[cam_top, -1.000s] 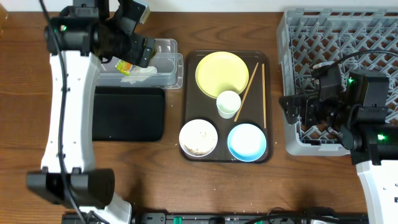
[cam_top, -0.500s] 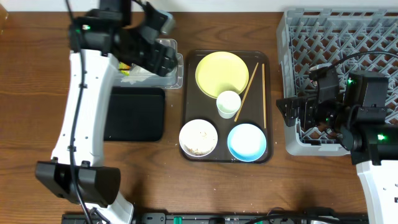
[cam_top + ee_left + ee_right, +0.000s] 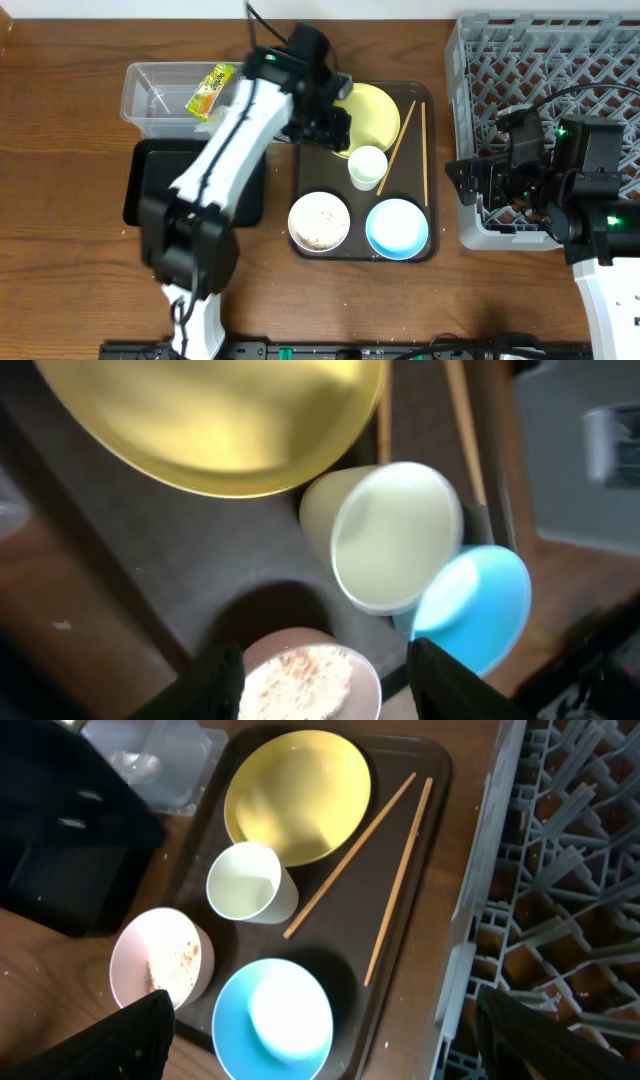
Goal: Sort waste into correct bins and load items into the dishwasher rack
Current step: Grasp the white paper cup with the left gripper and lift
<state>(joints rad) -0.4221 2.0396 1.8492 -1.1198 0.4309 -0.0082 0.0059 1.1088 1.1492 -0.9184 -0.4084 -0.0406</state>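
Note:
My right gripper should move over the tray next, tilting level onto the white cup's base [image 3: 365, 183] [image 3: 282, 902], because the rack is far from my left gripper.
My left gripper [image 3: 325, 120] is open and empty over the brown tray's upper left, at the edge of the yellow plate [image 3: 378, 115]. In the left wrist view, the fingers [image 3: 215, 680] straddle the pinkish bowl of rice [image 3: 300, 678], with the white cup [image 3: 390, 535] and blue bowl [image 3: 478, 605] beyond. The green-and-yellow wrapper [image 3: 209, 90] lies in the clear tub [image 3: 150, 95]. The chopsticks [image 3: 400, 140] lie on the tray. My right gripper [image 3: 465, 180] is open and empty beside the grey rack [image 3: 545, 60]. The tissue is hidden.
The black tray [image 3: 145, 190] lies under my left arm, left of the dark brown serving tray [image 3: 305, 170]. In the right wrist view, the blue bowl [image 3: 272, 1020] lies below my right gripper [image 3: 335, 1040], with the rack wall [image 3: 470, 920] to its right.
My left arm has swung right, from over the clear tub to over the brown tray. The wrapper now shows in the tub. The right arm has not moved.

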